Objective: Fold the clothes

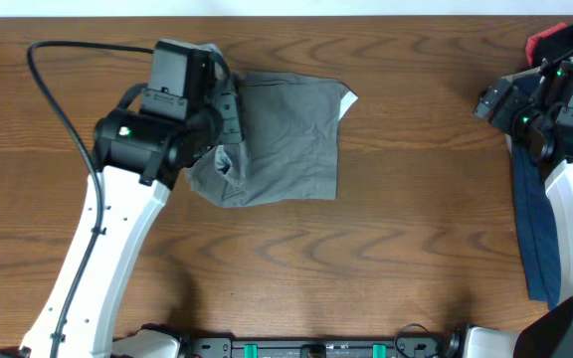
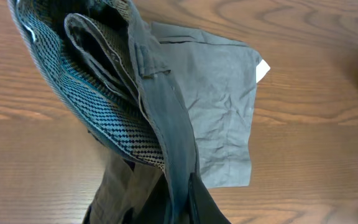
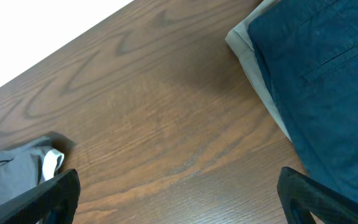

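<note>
The flat half of the shorts (image 2: 219, 112) lies to my left gripper's right in the overhead view, so I need to carry the waistband (image 2: 160, 124) across onto it and release.
The grey-green shorts (image 1: 291, 139) lie folded on the table left of centre, with a white label at their far right corner. My left gripper (image 1: 227, 124) is at their left edge, shut on the waistband. In the left wrist view the waistband (image 2: 160, 124) is lifted and bunched between the fingers (image 2: 188, 202), showing the checked lining (image 2: 104, 118), while the rest of the shorts (image 2: 222, 106) lies flat. My right gripper (image 1: 487, 99) is open and empty over bare wood (image 3: 179, 199). A corner of the shorts (image 3: 11, 168) shows at the left of the right wrist view.
A navy garment (image 1: 533, 229) lies along the right edge, under the right arm, on top of a tan one (image 3: 253, 56). A red and black garment (image 1: 555, 40) sits at the far right corner. A black cable (image 1: 58, 109) loops at the left.
</note>
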`<state>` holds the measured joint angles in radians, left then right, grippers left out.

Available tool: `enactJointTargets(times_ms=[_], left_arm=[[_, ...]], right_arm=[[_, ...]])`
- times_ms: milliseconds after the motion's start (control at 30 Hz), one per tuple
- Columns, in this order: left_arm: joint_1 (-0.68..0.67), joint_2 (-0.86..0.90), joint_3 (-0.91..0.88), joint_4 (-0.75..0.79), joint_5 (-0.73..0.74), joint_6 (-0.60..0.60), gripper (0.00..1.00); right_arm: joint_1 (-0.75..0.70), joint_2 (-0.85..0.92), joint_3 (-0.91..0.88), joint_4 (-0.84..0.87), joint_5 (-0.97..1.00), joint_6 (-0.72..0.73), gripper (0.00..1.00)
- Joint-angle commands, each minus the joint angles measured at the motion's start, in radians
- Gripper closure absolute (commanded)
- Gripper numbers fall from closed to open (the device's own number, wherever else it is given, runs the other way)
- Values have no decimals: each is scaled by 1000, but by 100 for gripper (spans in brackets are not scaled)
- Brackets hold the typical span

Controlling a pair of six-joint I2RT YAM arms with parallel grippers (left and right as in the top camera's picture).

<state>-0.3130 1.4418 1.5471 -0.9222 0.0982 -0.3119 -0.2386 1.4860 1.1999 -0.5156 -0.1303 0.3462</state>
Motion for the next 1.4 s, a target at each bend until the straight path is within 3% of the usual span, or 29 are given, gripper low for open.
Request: enactJointTargets(times_ms=[0, 367, 533, 900, 1100, 1367], left_arm=[[-31, 51, 26, 25, -13, -9, 94], [-104, 267, 26, 179, 3, -8, 94], [-126, 323, 26, 267, 75, -8, 94], [-163, 433, 25, 310, 97, -8, 93], [-166, 485, 25, 314, 97, -9, 66], [-166, 494, 25, 318, 126, -8, 60]], right_arm=[[-2, 5, 15, -1, 3, -18, 1], [-2, 5, 15, -1, 3, -18, 1], [-2, 5, 15, -1, 3, -18, 1], [-2, 5, 15, -1, 3, -18, 1], [-2, 5, 15, -1, 3, -18, 1], [-2, 5, 15, -1, 3, -18, 1]])
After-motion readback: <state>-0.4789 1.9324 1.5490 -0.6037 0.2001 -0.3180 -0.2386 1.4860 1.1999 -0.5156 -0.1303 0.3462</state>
